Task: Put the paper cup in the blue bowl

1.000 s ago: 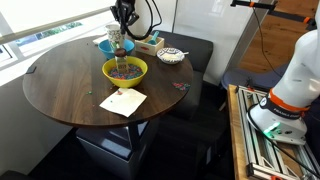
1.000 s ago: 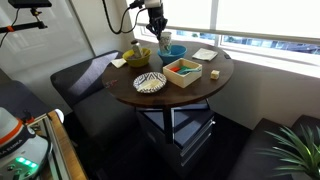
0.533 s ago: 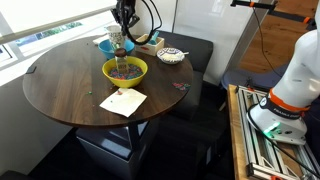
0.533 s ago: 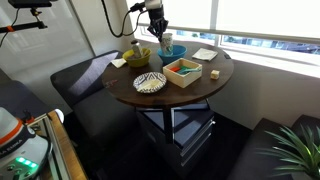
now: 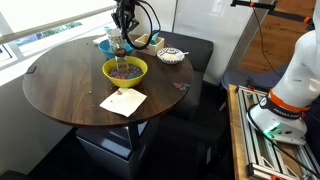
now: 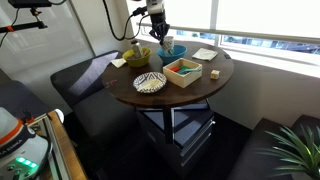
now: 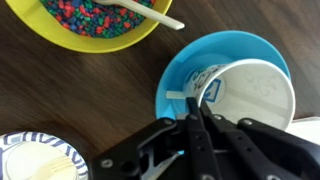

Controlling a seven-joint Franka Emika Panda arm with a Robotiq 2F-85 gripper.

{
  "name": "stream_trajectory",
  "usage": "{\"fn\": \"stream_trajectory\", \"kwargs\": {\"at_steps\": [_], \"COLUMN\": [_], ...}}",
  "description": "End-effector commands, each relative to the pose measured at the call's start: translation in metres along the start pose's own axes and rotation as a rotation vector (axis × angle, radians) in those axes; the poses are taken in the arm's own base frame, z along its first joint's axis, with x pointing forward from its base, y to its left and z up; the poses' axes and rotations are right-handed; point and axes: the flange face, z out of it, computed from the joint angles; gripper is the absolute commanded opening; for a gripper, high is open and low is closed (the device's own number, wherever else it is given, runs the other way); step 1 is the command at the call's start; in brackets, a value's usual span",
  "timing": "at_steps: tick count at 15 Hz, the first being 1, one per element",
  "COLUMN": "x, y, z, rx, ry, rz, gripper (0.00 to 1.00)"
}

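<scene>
The cup's opening shows inside the bowl's edge, so my gripper will next lower the leaning cup a little into the blue bowl point(image 6: 173, 50) point(image 7: 178, 80) and open to let go of the cup's near rim.
In the wrist view the paper cup point(image 7: 250, 95), cream-white with a greenish print, shows its open mouth inside the rim of the blue bowl point(image 7: 178, 80). It leans a little, and I cannot tell whether it rests on the bowl's floor. My gripper point(image 7: 197, 100) is shut on the cup's near rim, one finger inside and one outside. In both exterior views the gripper point(image 5: 122, 30) point(image 6: 158, 28) hangs straight down over the blue bowl point(image 5: 106, 45) point(image 6: 173, 50) at the table's far side. The cup point(image 5: 118, 43) is partly hidden by the fingers.
A yellow bowl point(image 7: 95, 20) point(image 5: 125, 70) of coloured candy holds a white spoon point(image 7: 150, 14) beside the blue bowl. A white patterned dish point(image 7: 35, 160) point(image 5: 171, 55), a wooden tray point(image 6: 183, 70) and a paper note point(image 5: 123, 102) lie on the round wooden table point(image 5: 60, 85).
The gripper and cup have shifted only slightly at the blue bowl. Nothing else on the table has moved.
</scene>
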Motion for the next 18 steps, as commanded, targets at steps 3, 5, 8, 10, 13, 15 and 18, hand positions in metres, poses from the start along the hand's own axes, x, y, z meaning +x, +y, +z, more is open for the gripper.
{"fn": "stream_trajectory", "kwargs": {"at_steps": [3, 5, 8, 10, 13, 15, 18], "x": [0.013, 0.013, 0.011, 0.007, 0.001, -0.002, -0.004], "y": [-0.001, 0.000, 0.001, 0.001, 0.002, 0.000, -0.002], "z": [0.050, 0.053, 0.047, 0.040, 0.030, 0.022, 0.013], "rx": [-0.051, -0.064, -0.054, -0.039, -0.016, 0.001, 0.017], "ry": [0.012, 0.007, 0.006, 0.007, 0.005, 0.007, 0.007], "rz": [0.044, 0.051, 0.047, 0.040, 0.028, 0.019, 0.014], "gripper": [0.01, 0.29, 0.49, 0.65, 0.87, 0.52, 0.50]}}
